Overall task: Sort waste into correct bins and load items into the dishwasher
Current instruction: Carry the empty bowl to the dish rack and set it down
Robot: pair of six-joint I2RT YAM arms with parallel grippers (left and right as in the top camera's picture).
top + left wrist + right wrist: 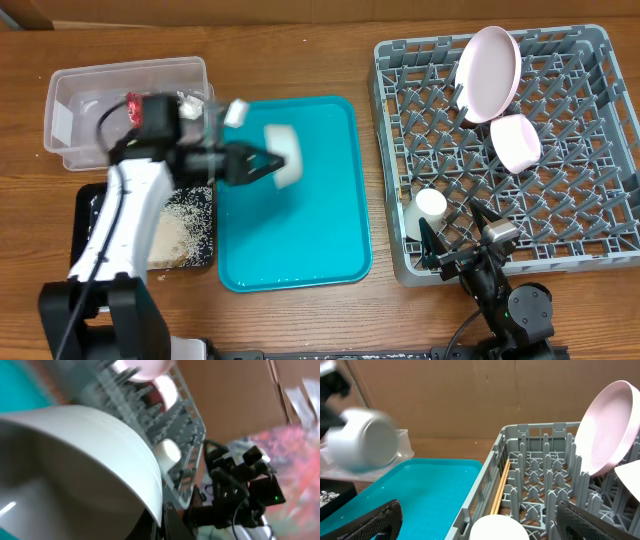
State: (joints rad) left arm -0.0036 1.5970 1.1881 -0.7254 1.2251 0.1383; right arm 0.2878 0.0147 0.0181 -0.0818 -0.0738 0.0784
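The empty pegs between cup (432,205) and plate lie right of my left gripper in the overhead view, so next it needs to move over them and release the bowl.
My left gripper (262,160) is shut on the rim of the off-white bowl (283,155), held tipped on its side above the teal tray (300,240). That bowl (75,460) fills the left wrist view and appears blurred at far left as the bowl (362,440) in the right wrist view. In the dishwasher rack (590,230) stand the pink plate (488,75), the pink bowl (515,140), the white cup (432,205) and the chopsticks (501,485). My right gripper (455,238) is open at the rack's front left corner, just in front of the cup (497,529).
The clear tub (80,110) at back left holds a red wrapper (132,100) and a white tissue (190,100). The black tray (205,250) beside my left arm holds rice. Cardboard walls stand behind the table.
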